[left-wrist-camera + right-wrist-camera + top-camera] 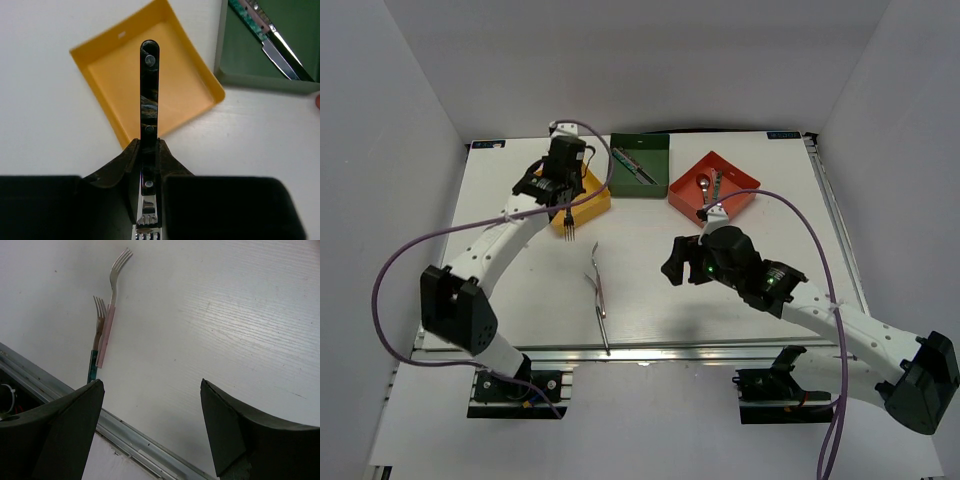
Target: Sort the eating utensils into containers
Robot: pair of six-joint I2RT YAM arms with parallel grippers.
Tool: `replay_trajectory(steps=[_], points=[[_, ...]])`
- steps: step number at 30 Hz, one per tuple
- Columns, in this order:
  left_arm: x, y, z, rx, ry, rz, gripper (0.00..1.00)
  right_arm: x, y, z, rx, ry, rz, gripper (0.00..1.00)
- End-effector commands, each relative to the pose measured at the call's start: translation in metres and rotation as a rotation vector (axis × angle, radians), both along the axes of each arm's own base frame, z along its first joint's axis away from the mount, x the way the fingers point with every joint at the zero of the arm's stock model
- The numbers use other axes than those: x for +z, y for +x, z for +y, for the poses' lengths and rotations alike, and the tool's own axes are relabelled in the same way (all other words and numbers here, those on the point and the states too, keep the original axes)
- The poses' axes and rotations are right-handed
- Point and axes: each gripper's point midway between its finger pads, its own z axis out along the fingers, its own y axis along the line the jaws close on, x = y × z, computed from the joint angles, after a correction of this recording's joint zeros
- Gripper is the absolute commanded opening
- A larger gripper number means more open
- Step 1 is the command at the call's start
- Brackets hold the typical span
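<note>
My left gripper will next move outward and down over the bottom of the yellow tray and let go of the black-handled fork. The fork's tines still hang at the near edge of the yellow tray.
My left gripper is shut on a black-handled fork. Its handle reaches out over the yellow tray, and its tines hang at the tray's near edge. The yellow tray looks empty. The dark green tray holds knives. The red-orange tray holds spoons. Two forks lie together on the table, one with a pink handle and one with a teal handle. My right gripper is open and empty, to the right of them.
The table's metal front rail runs just below my right gripper. White walls enclose the table on three sides. A purple cable loops off each arm.
</note>
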Motion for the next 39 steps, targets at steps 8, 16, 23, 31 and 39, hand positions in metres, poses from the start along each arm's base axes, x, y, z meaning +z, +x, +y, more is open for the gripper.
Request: replay_trajectory(steps=[8,16,23,31,39], points=[[-0.014,0.137,0.023,-0.226,0.221,-0.029,0.00,0.006,0.001,0.008,0.050,0.003,-0.042,0.82],[-0.049,0.158,0.021,-0.269,0.190,0.015,0.22,0.009,0.004,0.009,0.071,-0.028,-0.061,0.83],[0.006,0.145,0.038,-0.123,0.148,-0.110,0.98,0.012,0.005,0.009,0.060,-0.026,-0.060,0.83],[0.055,0.067,0.035,0.089,-0.233,-0.127,0.98,0.016,0.006,-0.009,-0.008,-0.043,-0.080,0.84],[-0.063,-0.101,-0.044,0.146,-0.439,-0.002,0.98,-0.007,-0.003,-0.029,-0.058,-0.096,-0.023,0.85]])
